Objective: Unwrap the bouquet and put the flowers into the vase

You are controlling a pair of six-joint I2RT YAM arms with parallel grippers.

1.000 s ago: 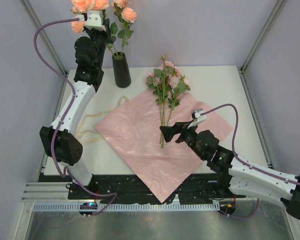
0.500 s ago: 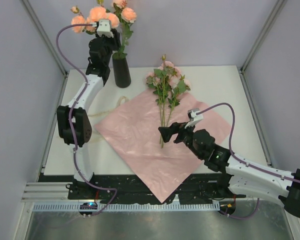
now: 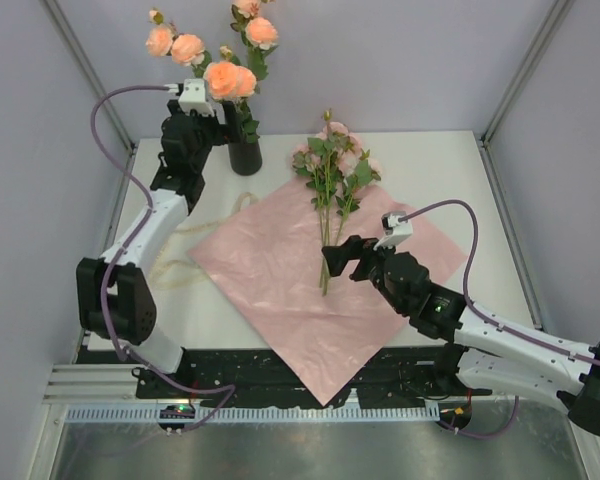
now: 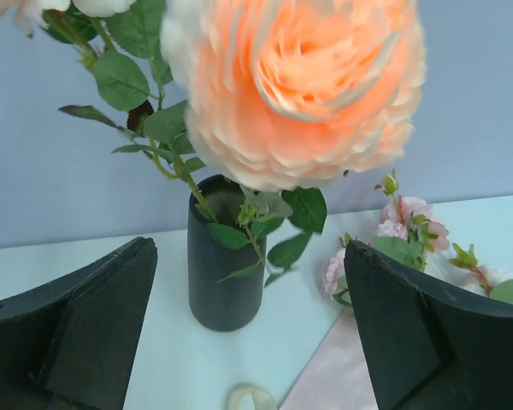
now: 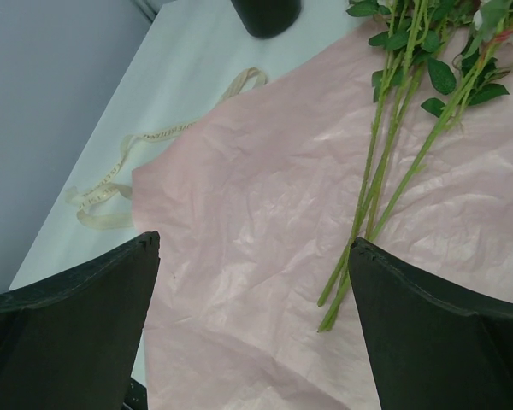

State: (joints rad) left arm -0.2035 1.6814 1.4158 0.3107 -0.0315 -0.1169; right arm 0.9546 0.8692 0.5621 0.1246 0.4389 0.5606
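My right gripper moves outward and down onto the bare slanting stem point(image 3: 340, 226) point(image 5: 415, 169) next, since the stem lies below and outward of the gripper, apart from the other stems.
The bouquet lies undone: its pink paper point(image 3: 280, 270) is spread flat on the table. Several flowers point(image 3: 223, 78) stand in the black vase point(image 3: 245, 152) at the back left. My left gripper point(image 3: 228, 122) hangs open just left of the vase, higher than its rim, holding nothing. In the left wrist view the vase point(image 4: 225, 256) and a big peach rose point(image 4: 299, 85) fill the space ahead of the open gripper point(image 4: 248, 256). More flowers point(image 3: 330, 175) lie on the paper. My right gripper point(image 3: 337, 262) stands open above their stem ends point(image 5: 368, 213).
A cream ribbon point(image 3: 180, 255) lies loose on the table left of the paper, and shows in the right wrist view point(image 5: 120, 171). Grey walls and frame posts close in the table at the back and both sides.
My left gripper has opened and let go of the rose stems, which now stand in the vase, and it has dropped lower beside the vase. The right arm has barely moved.
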